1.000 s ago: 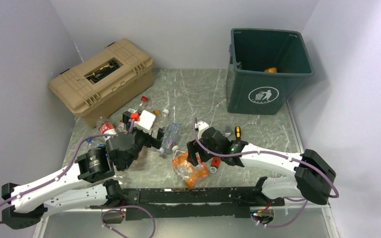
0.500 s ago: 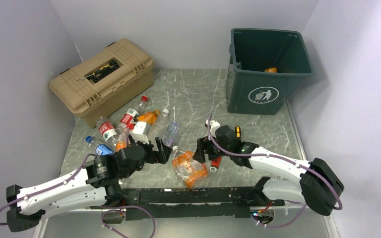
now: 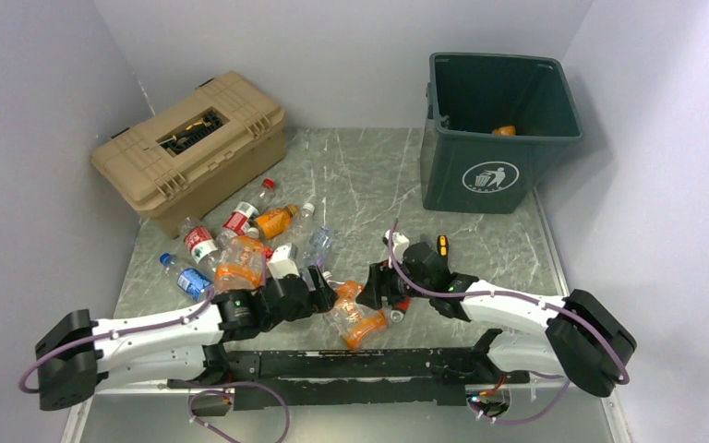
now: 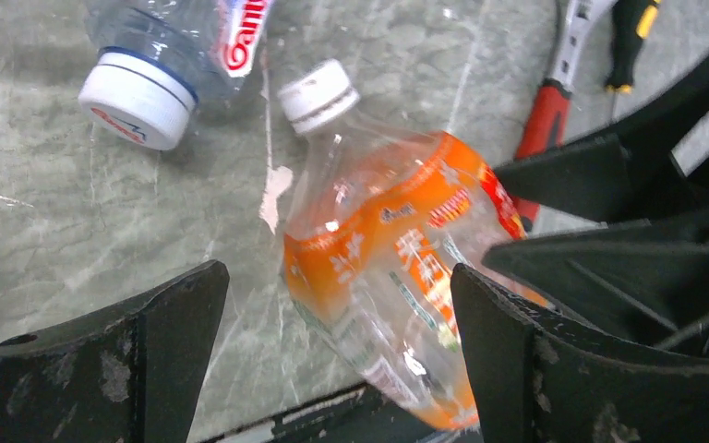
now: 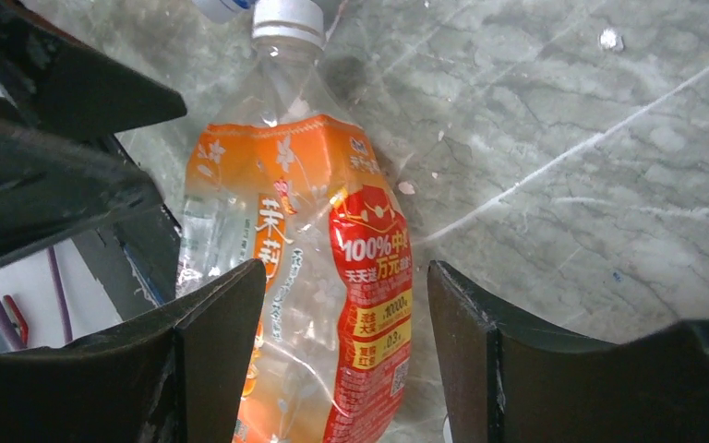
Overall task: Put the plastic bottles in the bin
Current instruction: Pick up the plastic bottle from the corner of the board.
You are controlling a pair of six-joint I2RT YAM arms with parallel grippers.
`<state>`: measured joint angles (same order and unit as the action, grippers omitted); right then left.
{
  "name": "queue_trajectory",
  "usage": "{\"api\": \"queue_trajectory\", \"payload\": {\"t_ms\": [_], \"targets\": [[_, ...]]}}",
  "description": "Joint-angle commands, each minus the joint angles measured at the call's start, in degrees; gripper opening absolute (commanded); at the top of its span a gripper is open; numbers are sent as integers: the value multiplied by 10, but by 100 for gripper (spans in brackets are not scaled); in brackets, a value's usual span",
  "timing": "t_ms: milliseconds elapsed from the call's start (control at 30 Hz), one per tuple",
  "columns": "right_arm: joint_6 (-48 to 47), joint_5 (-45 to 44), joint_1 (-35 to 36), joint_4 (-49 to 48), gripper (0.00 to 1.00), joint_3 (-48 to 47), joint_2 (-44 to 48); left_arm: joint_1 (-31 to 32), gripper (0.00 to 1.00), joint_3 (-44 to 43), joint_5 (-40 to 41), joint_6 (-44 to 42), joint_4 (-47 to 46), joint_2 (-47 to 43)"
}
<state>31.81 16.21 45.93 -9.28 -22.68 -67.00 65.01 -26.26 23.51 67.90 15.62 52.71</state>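
Note:
The left gripper moves outward along the crushed bottle next and closes on its neck under the white cap (image 4: 318, 90), as that end is narrower than the bottle's body.
A crushed clear bottle with an orange label (image 3: 358, 320) lies near the table's front edge, its white cap (image 4: 318, 90) pointing away. My left gripper (image 3: 325, 295) stands open at its left side, the bottle (image 4: 397, 258) lying between the spread fingers (image 4: 337, 305). My right gripper (image 3: 376, 288) comes from the other side, open, its jaws straddling the same bottle (image 5: 305, 258) with a gap on the right (image 5: 342, 286). Several more plastic bottles (image 3: 231, 242) lie in a heap at the left. The dark green bin (image 3: 501, 171) stands at the back right with an orange bottle (image 3: 504, 130) inside.
A tan toolbox (image 3: 189, 148) sits at the back left. A red-handled wrench (image 4: 540, 120) and a yellow-and-black screwdriver (image 3: 442, 245) lie right of the bottle, under the right arm. A clear bottle with a white and blue cap (image 4: 138, 97) lies just left of the orange one.
My left arm swung down and right from the bottle heap to the orange-labelled bottle. My right gripper shifted slightly and its jaws began opening around that bottle.

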Motion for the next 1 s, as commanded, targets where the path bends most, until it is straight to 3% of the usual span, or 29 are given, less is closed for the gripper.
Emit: {"api": "queue_trajectory", "payload": {"t_ms": [0,200,500,967], "targets": [[11,7,-1,-58,67,22,-7,-39,95,17,-16,42,-89,39],[10,0,1,-62,60,39,10,-133,87,9,-91,10,-170,95],[9,3,4,-74,59,60,22,-157,77,-39,-120,8,-211,202],[3,-3,6,-68,59,72,41,-173,37,-50,-153,2,-248,266]]}}
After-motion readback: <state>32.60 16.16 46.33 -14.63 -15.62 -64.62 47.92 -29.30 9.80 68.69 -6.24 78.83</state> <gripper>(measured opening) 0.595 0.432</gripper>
